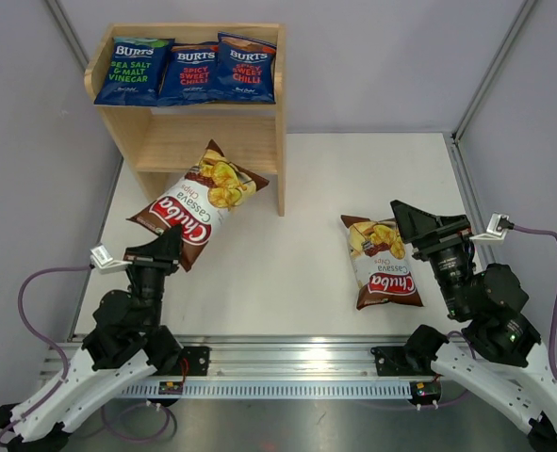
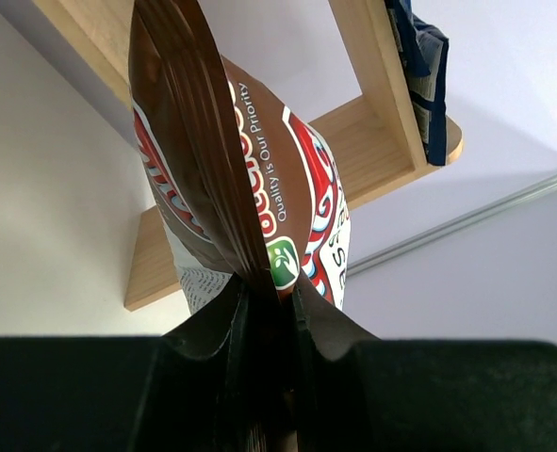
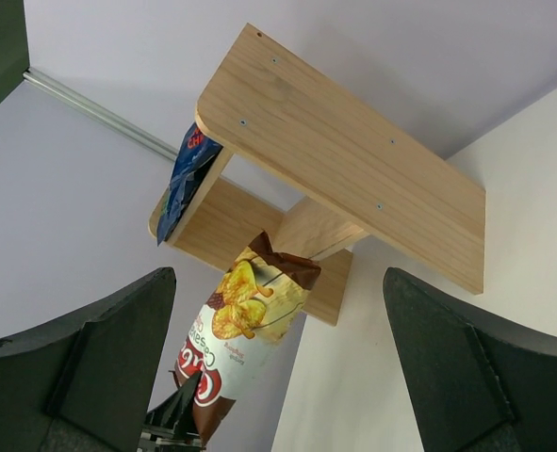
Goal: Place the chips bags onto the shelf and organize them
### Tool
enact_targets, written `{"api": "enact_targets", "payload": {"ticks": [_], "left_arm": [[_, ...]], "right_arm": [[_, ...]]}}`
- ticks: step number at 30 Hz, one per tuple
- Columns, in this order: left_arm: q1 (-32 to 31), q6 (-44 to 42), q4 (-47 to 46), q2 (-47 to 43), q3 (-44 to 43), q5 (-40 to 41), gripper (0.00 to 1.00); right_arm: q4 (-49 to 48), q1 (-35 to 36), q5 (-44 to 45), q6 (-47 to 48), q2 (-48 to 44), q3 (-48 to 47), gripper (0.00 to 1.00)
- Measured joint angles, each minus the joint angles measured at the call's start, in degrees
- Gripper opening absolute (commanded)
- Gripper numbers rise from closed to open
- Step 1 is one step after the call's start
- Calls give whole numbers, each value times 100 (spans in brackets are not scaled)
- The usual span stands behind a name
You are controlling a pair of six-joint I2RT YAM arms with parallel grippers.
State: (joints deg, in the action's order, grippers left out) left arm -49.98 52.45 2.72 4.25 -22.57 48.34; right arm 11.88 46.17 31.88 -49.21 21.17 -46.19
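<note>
My left gripper will move outward next and turn the Chuba bag into the lower level's end (image 1: 162,149) below the green-topped Burts bag to let go of it, because that level is bare.
My left gripper (image 1: 170,247) is shut on the bottom seam of a brown-and-cream Chuba bag (image 1: 195,202), held up and tilted with its top end toward the lower tier of the wooden shelf (image 1: 259,141). That bag fills the left wrist view (image 2: 250,198) and shows in the right wrist view (image 3: 240,330). Three blue Burts bags (image 1: 191,70) lie side by side on the shelf's top tier. A second Chuba bag (image 1: 382,259) lies flat on the table. My right gripper (image 1: 405,218) is open and empty beside that bag's top right.
The shelf stands at the back left, near the left wall. Grey walls enclose the white table (image 1: 297,273) on three sides. A metal rail (image 1: 287,363) runs along the near edge by the arm bases.
</note>
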Motion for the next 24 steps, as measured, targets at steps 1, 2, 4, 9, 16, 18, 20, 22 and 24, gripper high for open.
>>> {"api": "enact_targets", "payload": {"ticks": [1, 2, 4, 9, 16, 18, 20, 22, 24], "left_arm": [[0, -35, -92, 153, -68, 33, 0], [0, -66, -195, 352, -160, 66, 0], [0, -98, -382, 737, -358, 162, 0], [48, -76, -560, 1493, -780, 487, 0], [1827, 496, -623, 2732, -1161, -149, 0], [2603, 748, -697, 3233, -1311, -647, 0], [3093, 942, -894, 3624, -1307, -1034, 0], [3254, 1064, -994, 3764, -1307, -1233, 0], [3386, 1134, -1178, 3832, -1307, -1419, 0]], "right_arm": [[0, 0, 0, 0, 4, 0, 100], [0, 0, -2, 0, 7, 0, 99], [-2, 2, -2, -2, 4, 4, 99], [2, 0, -44, -2, -17, 22, 100], [-9, 2, -160, 17, -201, 39, 99], [-9, 0, -175, 26, -267, 79, 99], [0, 2, -201, 46, -326, 116, 100], [4, 0, -199, 74, -382, 140, 99], [0, 0, -197, 111, -446, 173, 100]]}}
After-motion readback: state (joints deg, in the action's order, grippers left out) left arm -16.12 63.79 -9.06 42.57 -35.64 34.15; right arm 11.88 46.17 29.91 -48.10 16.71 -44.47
